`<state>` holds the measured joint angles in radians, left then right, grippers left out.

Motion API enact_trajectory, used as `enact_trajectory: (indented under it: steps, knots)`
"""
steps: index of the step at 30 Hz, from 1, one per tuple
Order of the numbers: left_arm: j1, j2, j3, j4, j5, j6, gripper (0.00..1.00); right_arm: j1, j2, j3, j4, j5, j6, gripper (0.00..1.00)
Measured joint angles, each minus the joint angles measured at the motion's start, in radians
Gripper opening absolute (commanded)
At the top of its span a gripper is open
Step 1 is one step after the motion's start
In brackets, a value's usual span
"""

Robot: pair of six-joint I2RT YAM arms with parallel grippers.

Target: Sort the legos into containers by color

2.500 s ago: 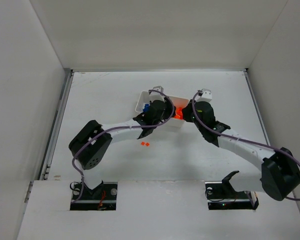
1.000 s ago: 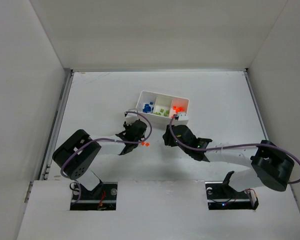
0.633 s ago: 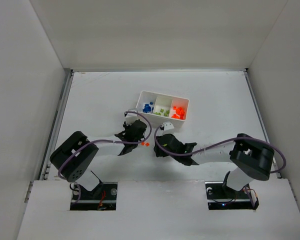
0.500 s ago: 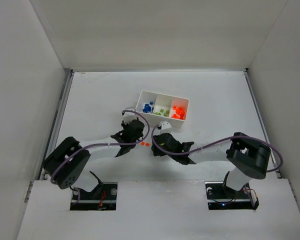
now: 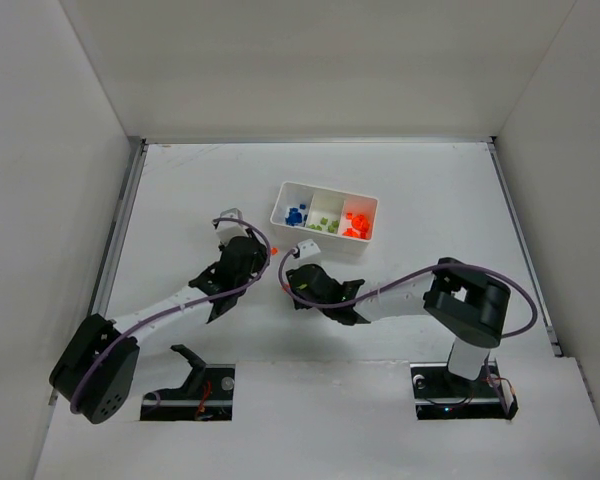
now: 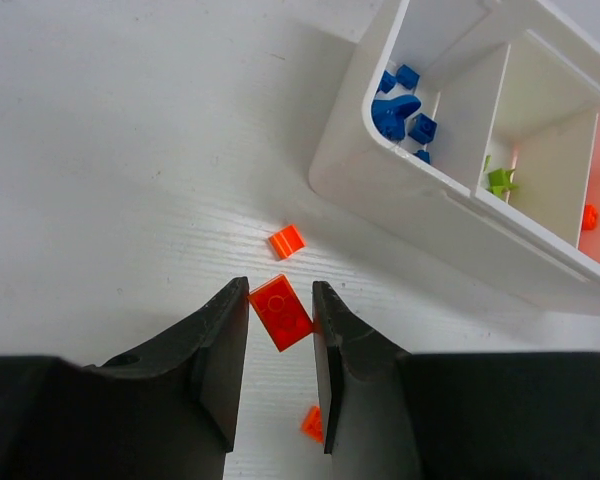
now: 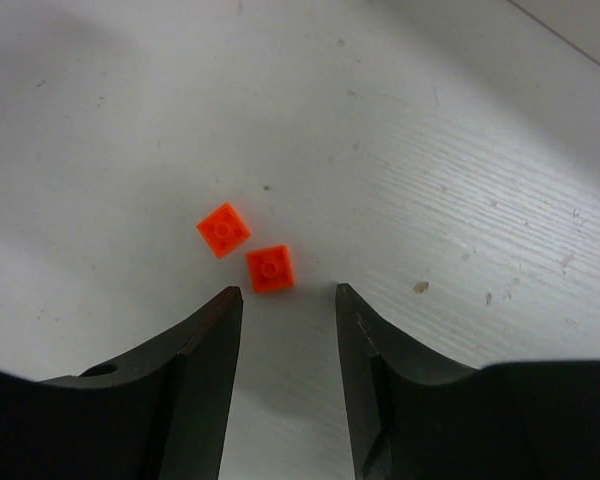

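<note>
I should next move my left gripper to the right in the top view, over the tray's orange section [image 5: 358, 217], and let go of the larger orange brick, because matching orange bricks are inside.
My left gripper [image 6: 281, 300] has its jaws closed against both sides of a larger orange brick [image 6: 282, 311]. In the top view it [image 5: 263, 252] sits below the tray's left corner. Two small orange bricks [image 6: 287, 241] [image 6: 312, 423] lie on the table near it. My right gripper [image 7: 285, 292] is open and low over the table, and in the top view it [image 5: 292, 276] is beside the left gripper. Two small orange bricks [image 7: 223, 229] [image 7: 270, 268] lie just beyond its left fingertip. The white tray [image 5: 281, 196] holds blue [image 5: 295, 214], green [image 5: 322, 224] and orange [image 5: 356, 223] bricks in separate compartments.
The tray's near wall [image 6: 450, 215] stands right of the left gripper's path. White enclosure walls border the table [image 5: 430, 190] on the left, back and right. The right arm [image 5: 400, 290] stretches across the table's near middle.
Both grippers left the tray. The left one worked at the orange bricks, then pulled back left. The right one swung down and left to the two small orange bricks.
</note>
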<state>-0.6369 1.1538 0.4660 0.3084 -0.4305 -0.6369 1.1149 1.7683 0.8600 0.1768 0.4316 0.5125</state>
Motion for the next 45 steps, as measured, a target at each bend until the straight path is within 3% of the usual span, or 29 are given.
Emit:
enact_trajectory:
  steps: [5, 13, 16, 21, 26, 32, 37, 42, 45]
  knots:
    - [0.017, -0.003, -0.006, -0.008, 0.034, -0.012, 0.2, 0.018, 0.038, 0.045, -0.006, 0.015, -0.034, 0.41]
    - [0.034, -0.041, -0.03, -0.017, 0.05, -0.019, 0.2, 0.019, 0.054, 0.06, -0.013, 0.042, -0.04, 0.19]
    - [0.035, -0.047, -0.03, -0.017, 0.052, -0.019, 0.2, 0.019, 0.055, 0.061, -0.013, 0.048, -0.031, 0.17]
    - [0.024, -0.047, -0.03, -0.017, 0.055, -0.02, 0.2, 0.018, 0.027, 0.046, -0.028, 0.058, -0.021, 0.17]
    - [-0.008, -0.041, -0.027, -0.014, 0.055, -0.02, 0.2, -0.031, -0.154, -0.008, -0.067, 0.056, -0.032, 0.17]
    - [-0.079, 0.028, 0.031, -0.009, 0.055, -0.02, 0.2, -0.241, -0.365, -0.01, -0.049, 0.051, -0.071, 0.17]
    - [-0.136, 0.1, 0.119, 0.01, 0.056, -0.019, 0.2, -0.415, -0.338, 0.006, -0.048, 0.045, -0.091, 0.19]
    - [-0.17, 0.185, 0.224, 0.046, 0.055, 0.003, 0.2, -0.493, -0.26, 0.024, -0.055, 0.016, -0.092, 0.4]
    - [-0.181, 0.249, 0.296, 0.061, 0.056, 0.019, 0.2, -0.501, -0.264, 0.024, -0.062, 0.007, -0.093, 0.42]
